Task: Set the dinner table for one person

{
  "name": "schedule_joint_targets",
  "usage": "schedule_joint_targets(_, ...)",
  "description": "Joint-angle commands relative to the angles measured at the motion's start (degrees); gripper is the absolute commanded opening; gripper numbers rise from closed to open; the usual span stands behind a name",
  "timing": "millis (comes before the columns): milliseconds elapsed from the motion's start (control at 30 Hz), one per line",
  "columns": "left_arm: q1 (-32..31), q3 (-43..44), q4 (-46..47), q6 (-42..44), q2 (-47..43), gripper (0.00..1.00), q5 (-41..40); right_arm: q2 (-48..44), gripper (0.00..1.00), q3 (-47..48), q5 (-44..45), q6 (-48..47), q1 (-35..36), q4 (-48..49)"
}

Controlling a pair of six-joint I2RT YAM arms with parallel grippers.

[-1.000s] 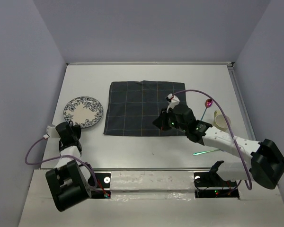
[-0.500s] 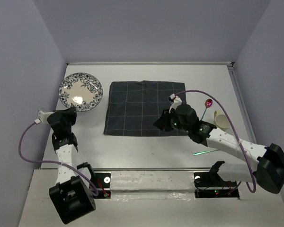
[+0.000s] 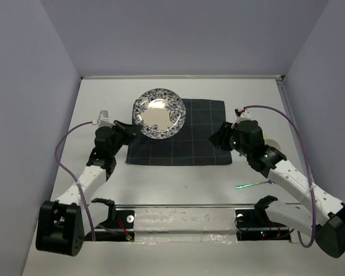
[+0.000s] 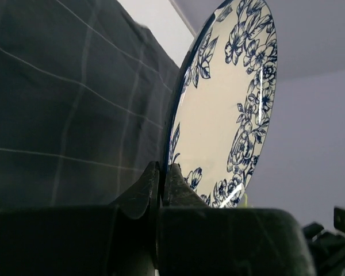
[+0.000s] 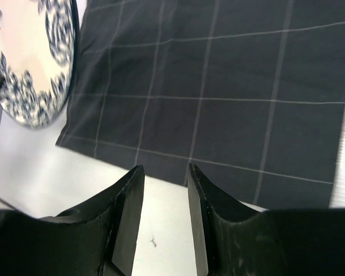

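The plate in my left gripper is off-center. Next I need to move it down and to its right in the top view to the placemat's middle (image 3: 183, 135) and let go of it there.
A white plate with a blue flower rim (image 3: 159, 113) hangs tilted above the back left part of the dark checked placemat (image 3: 181, 141). My left gripper (image 3: 131, 127) is shut on the plate's edge. In the left wrist view the fingertips (image 4: 162, 167) pinch the rim of the plate (image 4: 230, 103), which hangs over the placemat (image 4: 63, 115). My right gripper (image 3: 219, 138) is open and empty over the placemat's near right corner. The right wrist view shows it (image 5: 165, 169) above the cloth's near edge (image 5: 218, 86) and the white dinner table (image 5: 161, 230), with the plate (image 5: 29, 63) at the left.
A green-handled utensil (image 3: 253, 184) lies on the dinner table (image 3: 178, 172) near the front right. A pale cup (image 3: 274, 150) shows partly behind the right arm. Grey walls close the table at the back and both sides.
My left arm lifted the plate off the table's left side and carried it right, over the placemat. My right gripper opened and drew back to the placemat's right edge.
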Motion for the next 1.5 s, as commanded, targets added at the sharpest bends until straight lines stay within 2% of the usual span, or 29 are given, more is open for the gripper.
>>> schedule_joint_targets(0,-9.3,1.1,22.6,-5.9,5.0,0.0,-1.2,-2.8,0.42,0.5,-0.9,-1.4,-6.2,-3.1)
schedule_joint_targets(233,-14.1,3.6,28.1,-5.4,17.9,0.0,-2.9,-5.8,0.42,-0.4,-0.4,-2.1,-10.4,-5.0)
schedule_joint_targets(433,-15.5,5.9,27.8,-3.4,22.4,0.0,-5.7,-4.9,0.41,-0.9,-0.2,-2.5,-11.0,-4.9)
schedule_joint_targets(700,-16.4,7.8,27.9,-2.1,30.7,0.0,-3.0,-4.6,0.41,-1.8,0.4,-3.2,-11.5,-4.8)
schedule_joint_targets(1300,-16.6,7.8,25.7,-1.4,35.9,0.0,-3.5,-4.2,0.41,-1.6,1.3,-4.0,-12.0,-4.9)
schedule_joint_targets(1433,-16.6,7.5,23.8,-1.1,35.9,0.23,-4.1,-4.4,0.42,-0.7,3.4,-5.1,-12.6,-6.5)
schedule_joint_targets(1467,-16.6,7.4,23.7,-0.9,35.7,0.36,-4.3,-4.4,0.42,-0.4,3.8,-5.2,-12.6,-6.8)
